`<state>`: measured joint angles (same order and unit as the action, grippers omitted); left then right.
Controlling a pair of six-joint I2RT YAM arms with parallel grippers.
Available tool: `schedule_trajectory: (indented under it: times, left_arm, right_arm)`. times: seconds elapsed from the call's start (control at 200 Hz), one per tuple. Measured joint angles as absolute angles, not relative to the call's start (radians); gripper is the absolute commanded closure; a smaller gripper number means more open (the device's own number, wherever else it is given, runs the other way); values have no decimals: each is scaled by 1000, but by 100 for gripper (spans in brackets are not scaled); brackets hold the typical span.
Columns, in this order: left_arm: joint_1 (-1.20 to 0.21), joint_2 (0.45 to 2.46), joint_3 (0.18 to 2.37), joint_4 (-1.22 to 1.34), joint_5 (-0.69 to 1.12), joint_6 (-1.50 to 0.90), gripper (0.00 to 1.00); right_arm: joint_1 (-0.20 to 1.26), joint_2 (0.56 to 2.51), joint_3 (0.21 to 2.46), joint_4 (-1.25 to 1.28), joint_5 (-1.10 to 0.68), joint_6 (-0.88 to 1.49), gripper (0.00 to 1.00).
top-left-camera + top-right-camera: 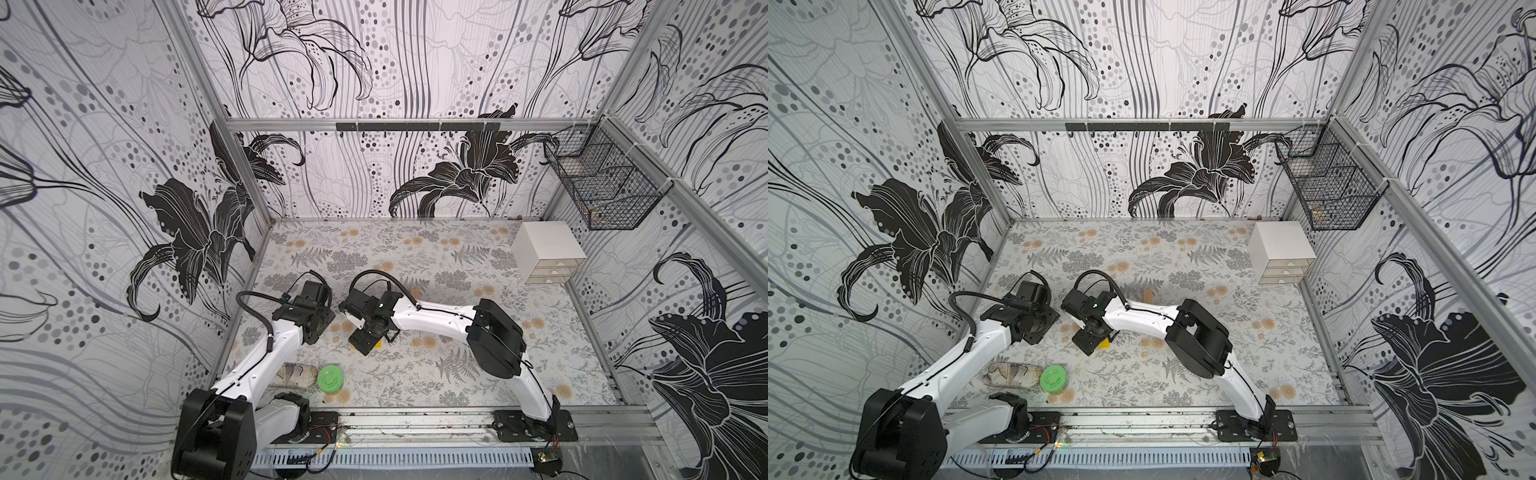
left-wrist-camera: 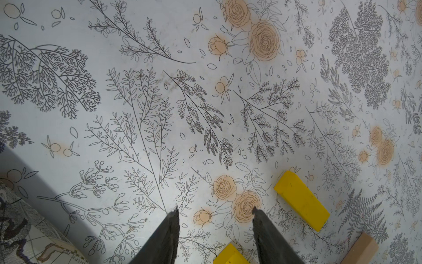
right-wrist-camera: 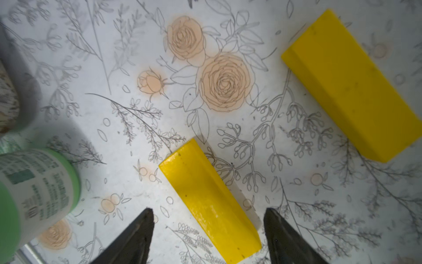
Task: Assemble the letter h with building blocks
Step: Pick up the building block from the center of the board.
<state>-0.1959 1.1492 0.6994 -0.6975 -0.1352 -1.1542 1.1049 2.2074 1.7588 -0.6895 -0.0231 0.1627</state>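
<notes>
My right gripper moves down next and closes across the long sides of the nearer yellow block (image 1: 1104, 344) (image 3: 216, 211), since the block lies below, slanted between the open fingers.
Two yellow building blocks lie flat on the flowered table, roughly parallel and apart. The nearer yellow block (image 3: 210, 201) lies between the fingers of my right gripper (image 3: 209, 217), which is open, with a gap on each side. The second yellow block (image 3: 349, 84) lies beyond it. My left gripper (image 2: 214, 212) is open over bare table, with a corner of a yellow block (image 2: 228, 254) low between its fingers. A tan wood block (image 2: 360, 249) lies past the farther yellow block (image 2: 301, 201). In a top view the tan block (image 1: 1148, 296) peeks out behind the right arm. The letter h is not in view.
A jar with a green lid (image 1: 329, 379) stands upright near the front left, beside the left arm. A white drawer box (image 1: 547, 253) stands at the back right under a wire basket (image 1: 602, 183) on the wall. Both wrists hang close together left of the table's middle.
</notes>
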Motion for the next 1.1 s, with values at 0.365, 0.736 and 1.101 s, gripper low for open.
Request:
schedule_trajectory:
  times: [0.365, 0.736, 1.101]
  left_arm:
    - [-194, 1155, 699, -698, -135, -1153, 45]
    - [-189, 1159, 693, -691, -133, -1149, 46]
    - [-189, 1243, 693, -645, -105, -1110, 48]
  right_arm:
    - [1105, 2223, 1749, -686, -49, 172, 39]
    - [1105, 2225, 1730, -686, -29, 224, 77]
    - [1105, 2071, 1527, -646, 61, 417, 96]
